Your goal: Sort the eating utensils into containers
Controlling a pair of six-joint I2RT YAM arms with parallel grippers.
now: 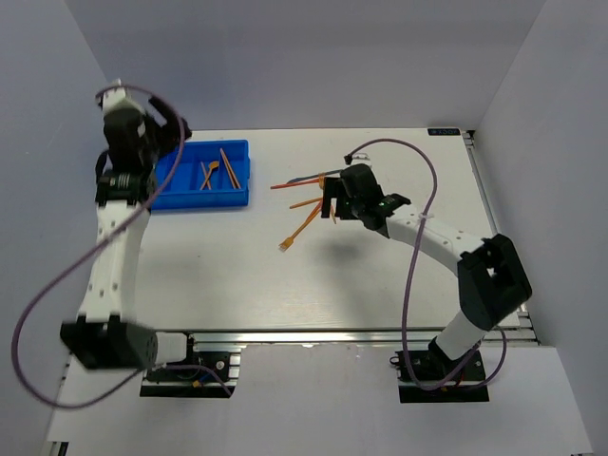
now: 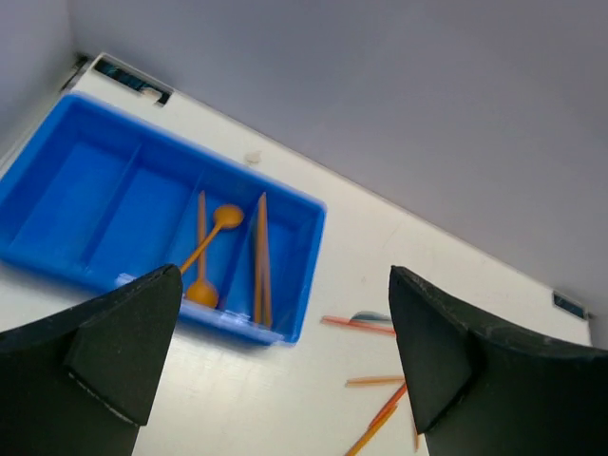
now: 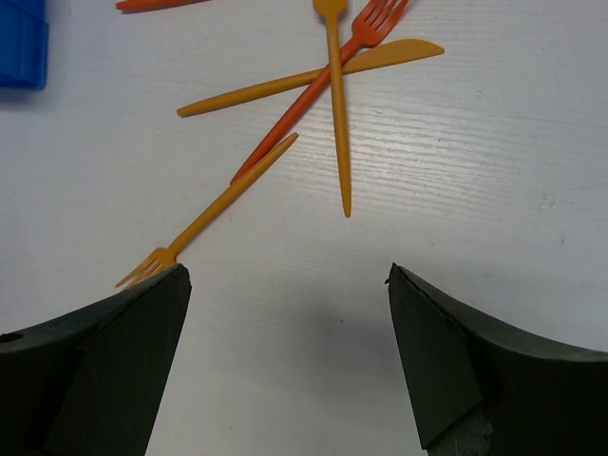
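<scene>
The handle of the topmost orange utensil (image 3: pixel 341 123) is lying over the red fork and the orange knife (image 3: pixel 380 57), so my right gripper should move outward and down onto it next.
The blue tray (image 1: pixel 214 200) stands at the table's back left. In the left wrist view the tray (image 2: pixel 57 204) holds two orange spoons (image 2: pixel 215 232) in one compartment and orange sticks (image 2: pixel 261 256) in the rightmost one. My left gripper (image 1: pixel 163 128) is open and empty, high above the tray (image 2: pixel 285 277). Loose utensils (image 1: pixel 306 180) lie mid-table. My right gripper (image 1: pixel 332 201) is open and empty, just above them. Its view (image 3: pixel 287 275) shows an orange fork (image 3: pixel 209 218), a red fork (image 3: pixel 313 90), an orange knife (image 3: pixel 380 57) and another orange utensil (image 3: pixel 337 123) ahead of the fingers.
A grey-blue utensil (image 2: pixel 375 316) and a red one (image 2: pixel 351 324) lie right of the tray. The tray's corner (image 3: pixel 19 43) shows at the right wrist view's upper left. Grey walls enclose the table on three sides. A purple cable (image 1: pixel 418 180) arcs over the right arm.
</scene>
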